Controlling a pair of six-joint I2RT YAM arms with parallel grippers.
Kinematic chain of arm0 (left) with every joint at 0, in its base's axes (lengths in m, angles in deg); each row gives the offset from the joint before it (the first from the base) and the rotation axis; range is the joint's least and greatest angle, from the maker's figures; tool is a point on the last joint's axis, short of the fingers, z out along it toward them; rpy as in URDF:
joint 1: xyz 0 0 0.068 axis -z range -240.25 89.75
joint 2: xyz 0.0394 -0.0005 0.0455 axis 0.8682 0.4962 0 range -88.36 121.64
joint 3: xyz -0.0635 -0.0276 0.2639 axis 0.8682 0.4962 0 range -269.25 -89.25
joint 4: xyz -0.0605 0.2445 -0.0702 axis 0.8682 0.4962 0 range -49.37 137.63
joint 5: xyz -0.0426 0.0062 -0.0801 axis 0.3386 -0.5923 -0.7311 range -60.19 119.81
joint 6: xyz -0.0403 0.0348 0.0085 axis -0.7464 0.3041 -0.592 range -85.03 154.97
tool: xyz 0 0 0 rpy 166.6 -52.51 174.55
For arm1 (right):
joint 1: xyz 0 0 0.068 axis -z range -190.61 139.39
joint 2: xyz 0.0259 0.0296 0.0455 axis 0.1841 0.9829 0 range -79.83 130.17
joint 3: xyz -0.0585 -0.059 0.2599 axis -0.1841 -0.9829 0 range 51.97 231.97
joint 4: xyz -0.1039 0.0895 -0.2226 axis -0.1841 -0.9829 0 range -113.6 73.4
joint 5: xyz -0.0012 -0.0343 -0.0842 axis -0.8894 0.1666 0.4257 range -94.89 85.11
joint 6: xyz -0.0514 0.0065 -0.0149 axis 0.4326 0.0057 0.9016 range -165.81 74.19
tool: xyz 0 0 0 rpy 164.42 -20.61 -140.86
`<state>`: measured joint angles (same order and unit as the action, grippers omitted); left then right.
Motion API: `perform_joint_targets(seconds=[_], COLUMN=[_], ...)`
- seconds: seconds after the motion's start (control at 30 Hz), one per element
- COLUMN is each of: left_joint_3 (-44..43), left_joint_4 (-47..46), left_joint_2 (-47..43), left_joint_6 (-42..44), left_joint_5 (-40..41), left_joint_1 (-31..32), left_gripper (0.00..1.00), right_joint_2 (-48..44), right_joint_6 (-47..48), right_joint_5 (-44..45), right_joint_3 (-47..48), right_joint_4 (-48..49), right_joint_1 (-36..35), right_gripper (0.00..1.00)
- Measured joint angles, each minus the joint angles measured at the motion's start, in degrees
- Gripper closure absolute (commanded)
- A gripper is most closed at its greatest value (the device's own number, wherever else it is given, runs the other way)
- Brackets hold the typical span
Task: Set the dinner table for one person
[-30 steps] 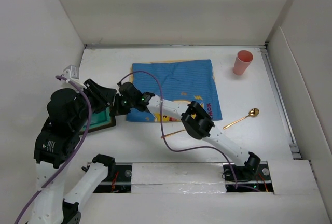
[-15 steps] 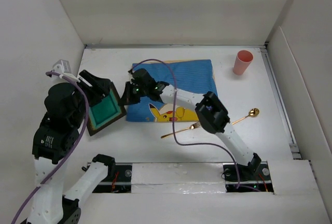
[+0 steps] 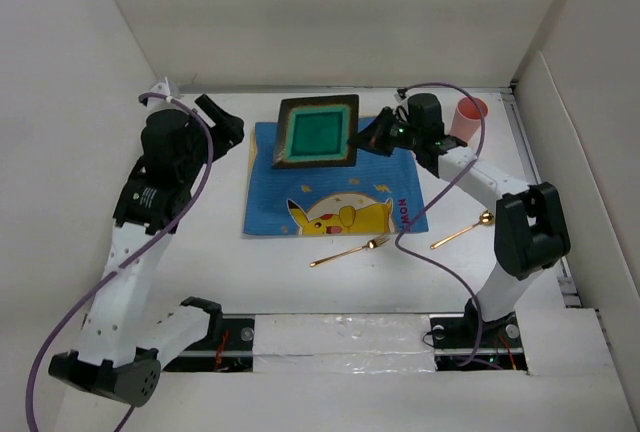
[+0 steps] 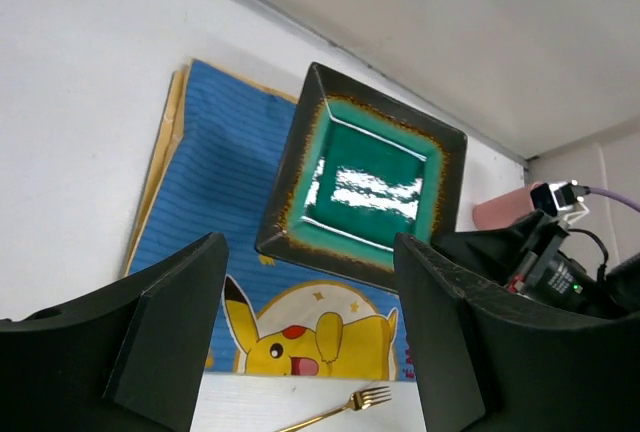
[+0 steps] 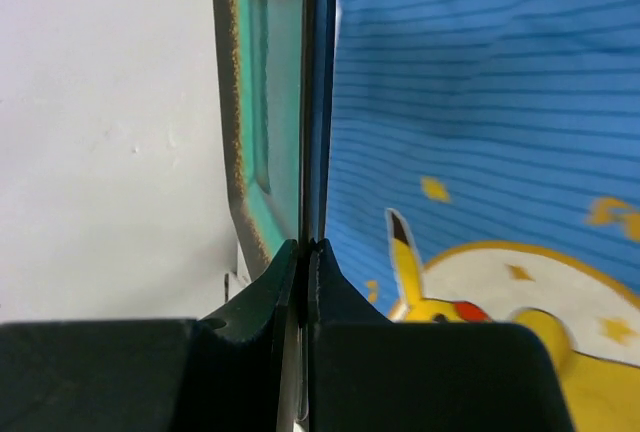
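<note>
I will move my right gripper back and down to lower the plate (image 4: pixel 370 187) onto the middle of the placemat and let go of the plate's rim.
A square dark plate with a teal centre (image 3: pixel 318 132) hangs over the back part of the blue cartoon-print placemat (image 3: pixel 340 192) on the white dinner table (image 3: pixel 200 262). My right gripper (image 3: pixel 372 139) is shut on the plate's right rim. In the right wrist view its fingers (image 5: pixel 305 244) pinch the plate's edge (image 5: pixel 262 102), and the placemat (image 5: pixel 470 102) lies beyond. My left gripper (image 3: pixel 225 127) stands open to the left of the plate and holds nothing. In the left wrist view the left gripper (image 4: pixel 308 252) frames the plate (image 4: pixel 370 187) and the placemat (image 4: pixel 200 182).
A gold fork (image 3: pixel 350 251) lies just in front of the placemat, also in the left wrist view (image 4: pixel 345 407). A gold spoon (image 3: pixel 466 229) lies to its right. A pink cup (image 3: pixel 470 110) stands at the back right, partly behind my right arm. White walls enclose the table.
The plate has gone from the table's left side to over the back of the placemat, carried by my right gripper. My left gripper let go, opened wide and swung back-right.
</note>
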<state>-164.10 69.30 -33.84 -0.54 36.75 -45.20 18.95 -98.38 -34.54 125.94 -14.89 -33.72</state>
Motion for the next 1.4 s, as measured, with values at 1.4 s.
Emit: perform_joint_targets(seconds=[1.4], left_joint_3=[9.5], left_joint_4=[-10.1], left_joint_2=[7.5], left_joint_6=[2.1], left_joint_5=[-2.4], left_joint_1=[0.0], left_gripper=[0.38], right_joint_2=[7.8], right_joint_6=[12.2], right_joint_5=[-6.2], right_joint_3=[-14.7], right_joint_4=[0.7], right_joint_1=[6.6], right_gripper=[0.62])
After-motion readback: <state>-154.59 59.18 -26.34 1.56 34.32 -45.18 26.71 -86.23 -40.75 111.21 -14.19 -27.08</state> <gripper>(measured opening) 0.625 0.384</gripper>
